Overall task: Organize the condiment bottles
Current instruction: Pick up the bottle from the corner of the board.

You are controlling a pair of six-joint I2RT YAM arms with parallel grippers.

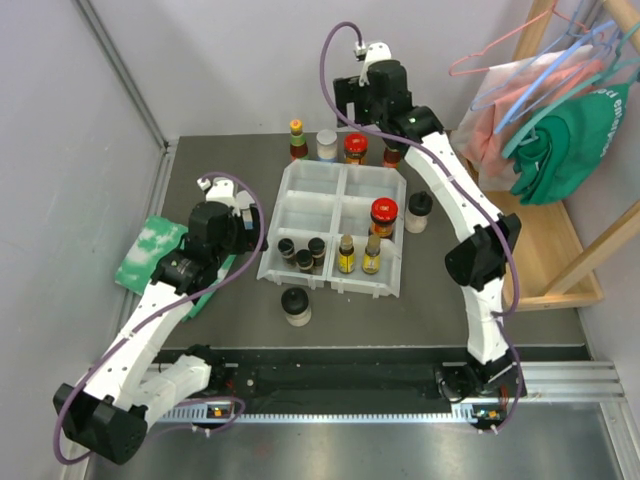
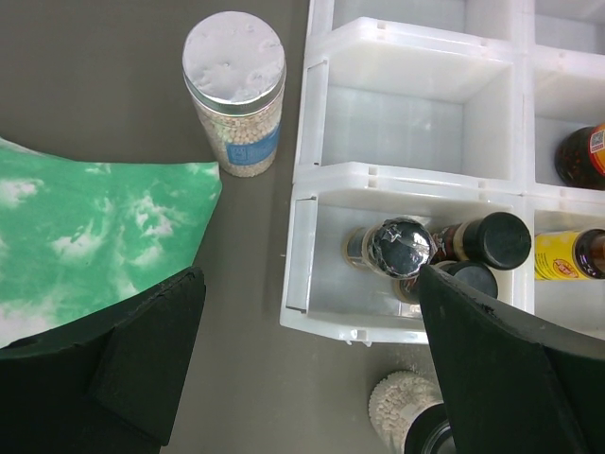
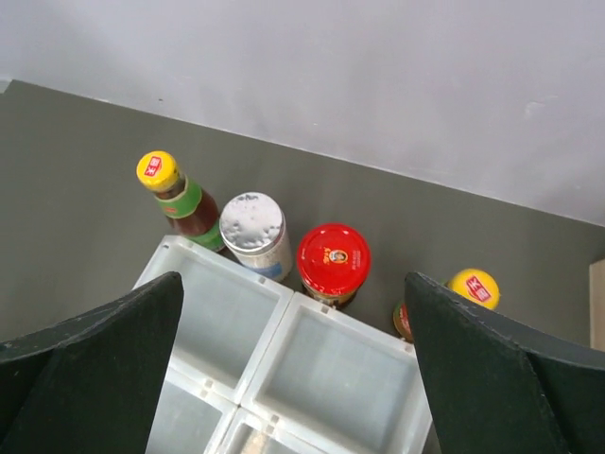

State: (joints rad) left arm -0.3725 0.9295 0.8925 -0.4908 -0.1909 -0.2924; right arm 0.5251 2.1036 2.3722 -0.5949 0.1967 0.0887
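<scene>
My right gripper lowers onto the red lid of the jar (image 1: 355, 143) (image 3: 334, 258) behind the tray next, fingers astride it. This jar still stands outside the tray's empty far sections.
The white tray (image 1: 300, 185) holds three tiny dark jars (image 1: 303, 253), two yellow-capped yellow-labelled bottles (image 1: 358, 253) and a red-lidded jar (image 1: 383, 215). Behind it stand a yellow-capped sauce bottle (image 1: 297, 140), a pale-lidded jar (image 1: 327, 145), a red-lidded jar (image 1: 355, 148) and a second yellow-capped bottle (image 3: 474, 287). A black-capped jar (image 1: 419, 210) stands right of the tray, and another (image 1: 296, 305) in front. My left gripper (image 2: 312, 378) is open and empty over the table left of the tray, near a pale-lidded jar (image 2: 233, 90). My right gripper (image 3: 302, 359) is open and empty above the tray's far compartments.
A green-white cloth (image 1: 150, 250) lies left of the left gripper. A wooden rack with hangers and clothes (image 1: 560, 110) stands at the right. A metal rail runs along the table's left side.
</scene>
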